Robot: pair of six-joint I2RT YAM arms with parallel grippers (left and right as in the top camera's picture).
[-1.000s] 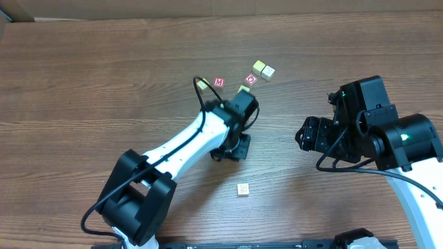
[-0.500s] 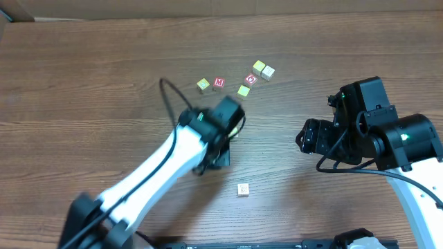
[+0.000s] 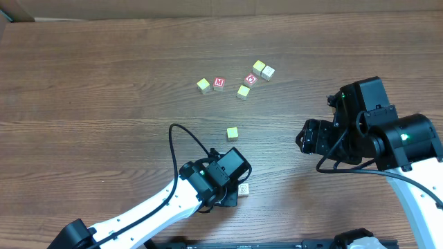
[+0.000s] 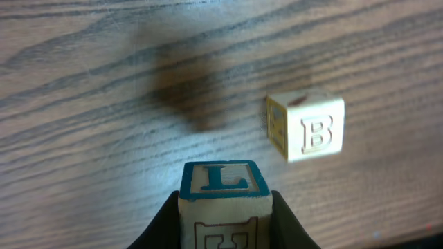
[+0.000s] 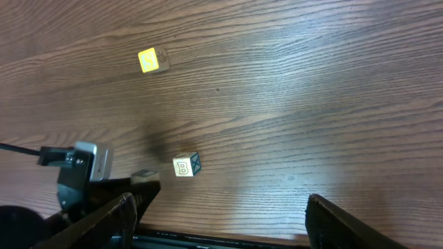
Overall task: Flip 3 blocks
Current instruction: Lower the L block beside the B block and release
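Observation:
Next, my left gripper lowers the pale block onto the wood close beside the B block and opens, as the block still hangs above the table.
My left gripper (image 4: pixel 223 211) is shut on a pale block (image 4: pixel 223 181) with a blue L on top and a faint red E on its near face. It hangs low over the table near the front edge (image 3: pixel 232 196). Just to its right, apart from it, lies a second pale block printed B (image 4: pixel 306 128) (image 3: pixel 243 189) (image 5: pixel 185 165). A yellow-faced block (image 3: pixel 232 133) (image 5: pixel 154 59) sits alone at mid table. My right gripper (image 5: pixel 221 225) stands open and empty at the right (image 3: pixel 305 138), away from all blocks.
Several more cubes lie in a loose group at the back: a yellow one (image 3: pixel 203 84), red M (image 3: pixel 219 83), red O (image 3: pixel 251 79), a yellow-green one (image 3: pixel 243 90) and a touching pair (image 3: pixel 263 69). The table's front edge (image 5: pixel 228 240) is close below the left gripper.
My left arm has swung back from mid table to the front edge beside the B block. The yellow-faced block at mid table now shows. The right arm is still.

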